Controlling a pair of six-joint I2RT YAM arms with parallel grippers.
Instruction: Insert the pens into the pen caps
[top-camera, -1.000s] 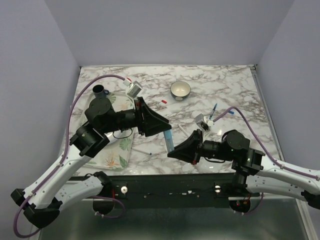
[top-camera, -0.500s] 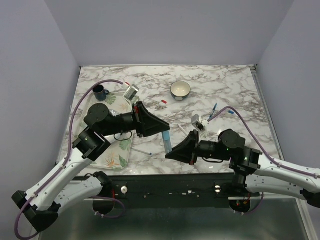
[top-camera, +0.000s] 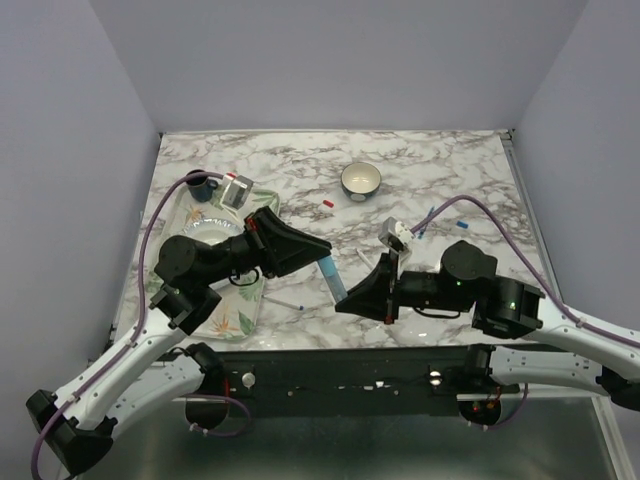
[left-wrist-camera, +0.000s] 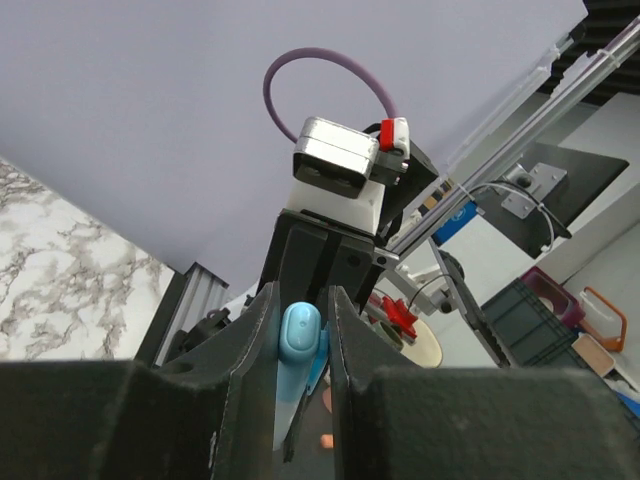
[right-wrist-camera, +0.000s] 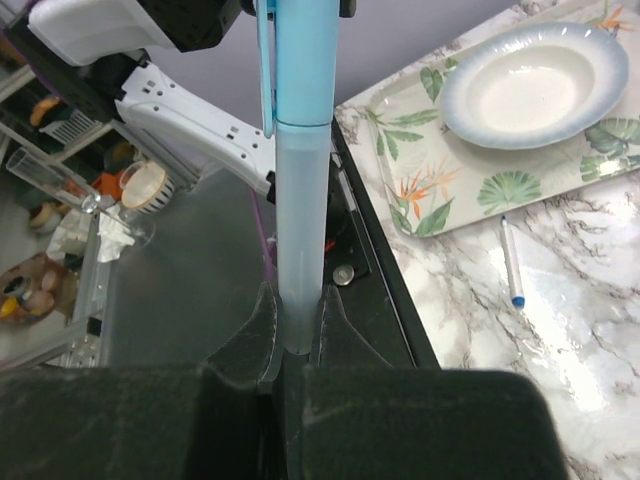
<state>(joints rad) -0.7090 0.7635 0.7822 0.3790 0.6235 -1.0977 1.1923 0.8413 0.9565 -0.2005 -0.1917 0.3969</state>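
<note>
My right gripper turns downward next and brings the marker (top-camera: 331, 278) down beside the middle white pen, as that marble lies below it, to its right in the top view.
A thick pale blue marker (top-camera: 331, 278) hangs above the table's front edge between my two grippers. My left gripper (top-camera: 323, 252) is shut on its light blue pen cap (left-wrist-camera: 299, 334), which sits on the marker's upper end (right-wrist-camera: 305, 60). My right gripper (top-camera: 346, 299) is shut on the frosted barrel (right-wrist-camera: 300, 250) at its lower end. A white pen with a blue tip (right-wrist-camera: 511, 265) lies on the marble beside the tray (top-camera: 283, 301). A blue pen (top-camera: 427, 219), a blue cap (top-camera: 463, 225) and a red cap (top-camera: 327, 203) lie farther back.
A leaf-patterned tray (top-camera: 228, 315) at the left carries a plate (right-wrist-camera: 520, 88). A dark mug (top-camera: 202, 185) stands behind it, and a bowl (top-camera: 361, 180) at the back centre. The table's near edge and the arms' mounting rail (top-camera: 340, 375) run just below the marker.
The left gripper has stayed shut on the light blue cap. Both arms have shifted: the left wrist has swung left and lower, the right arm's elbow has moved right, and the marker stays between them.
</note>
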